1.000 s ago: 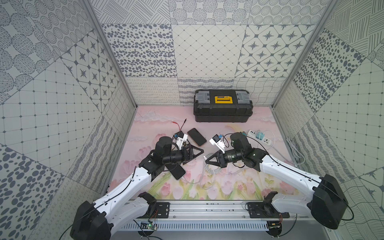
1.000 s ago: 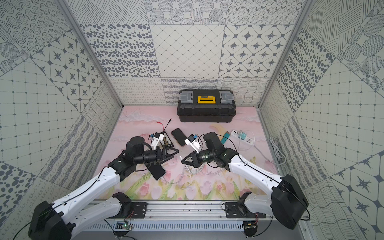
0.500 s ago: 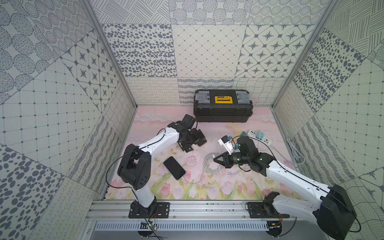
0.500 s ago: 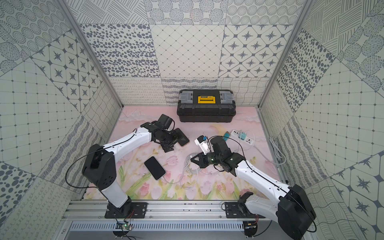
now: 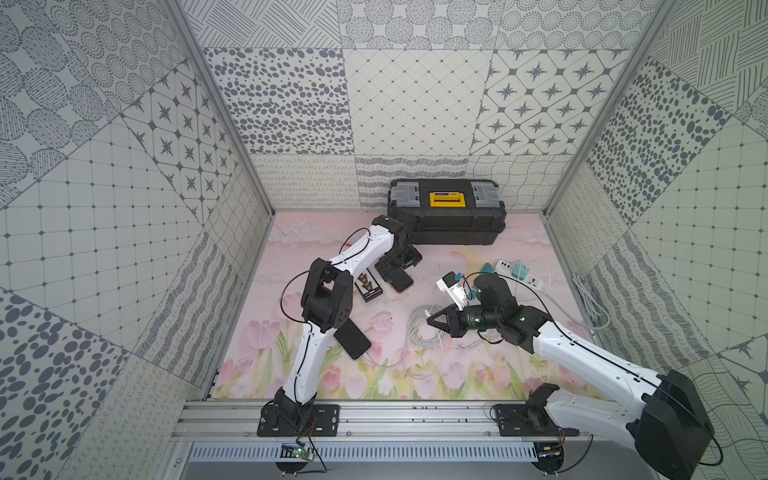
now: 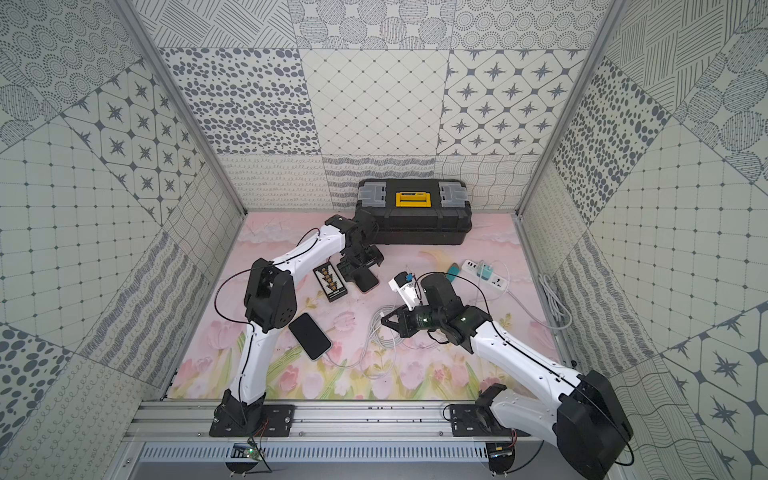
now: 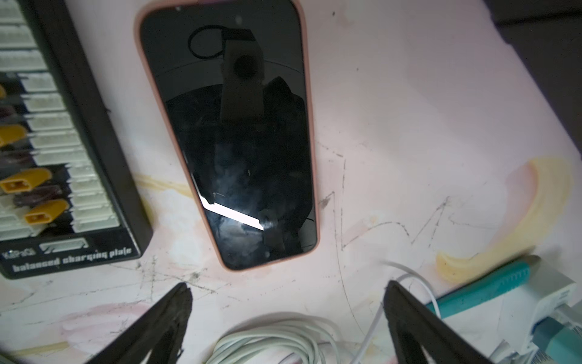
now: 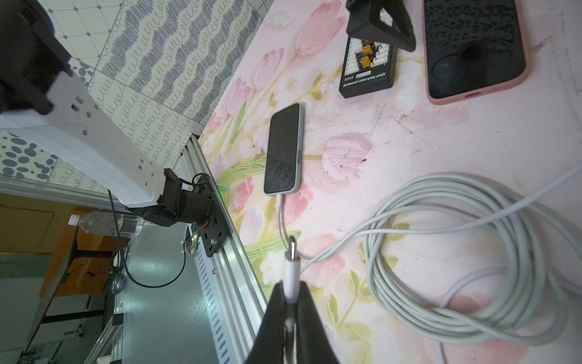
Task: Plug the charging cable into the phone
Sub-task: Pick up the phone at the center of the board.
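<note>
My left gripper moves outward and down around the phone's middle (image 5: 394, 274) (image 7: 239, 136) next and closes there, because the pink-cased phone's charging port is at its near end.
A phone in a pink case (image 5: 401, 283) (image 7: 233, 141) lies screen up at the back left of the mat. My left gripper (image 7: 288, 285) (image 5: 392, 268) hangs open just above its near end and touches nothing. My right gripper (image 8: 291, 285) (image 5: 430, 322) is shut on the white plug (image 8: 291, 268) of a charging cable, held above the mat beside the grey-white cable coil (image 5: 419, 332) (image 8: 472, 252). Nearer the front lies a second, dark phone (image 5: 352, 338) (image 8: 283, 151). A white cable (image 8: 279, 214) is plugged into it.
A black toolbox (image 5: 446, 216) stands against the back wall. A black balanced charging plate (image 5: 368, 286) (image 7: 63, 141) lies right beside the pink-cased phone. A white power strip (image 5: 519, 274) with a teal charger lies at the back right, and a teal cutter is near my right wrist.
My left arm has swung from the middle of the mat to the back, over the pink-cased phone, staying open. My right gripper has drawn back to the right with the plug.
</note>
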### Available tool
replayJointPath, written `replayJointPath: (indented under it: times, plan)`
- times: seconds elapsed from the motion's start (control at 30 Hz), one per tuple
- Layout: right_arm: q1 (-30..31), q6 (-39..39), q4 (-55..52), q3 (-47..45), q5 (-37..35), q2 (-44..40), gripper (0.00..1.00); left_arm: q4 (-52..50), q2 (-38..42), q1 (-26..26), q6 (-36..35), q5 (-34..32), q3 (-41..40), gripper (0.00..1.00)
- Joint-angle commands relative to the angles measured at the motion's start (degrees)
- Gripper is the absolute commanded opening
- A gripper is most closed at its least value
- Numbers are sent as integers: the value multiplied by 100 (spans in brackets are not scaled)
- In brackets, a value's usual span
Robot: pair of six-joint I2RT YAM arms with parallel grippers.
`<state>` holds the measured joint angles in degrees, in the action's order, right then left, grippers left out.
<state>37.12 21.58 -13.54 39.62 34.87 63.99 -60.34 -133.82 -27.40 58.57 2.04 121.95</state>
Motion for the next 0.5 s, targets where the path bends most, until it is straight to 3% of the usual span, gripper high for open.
replayJointPath:
  times: [0.0,0.47]
  plan:
    - [-18,-124,135,-9,75,-9,0,-1295,-480,-27,-58,-684,680,97]
    - [-18,-23,244,-38,269,183,0,-1198,-1067,18,-22,-953,994,97]
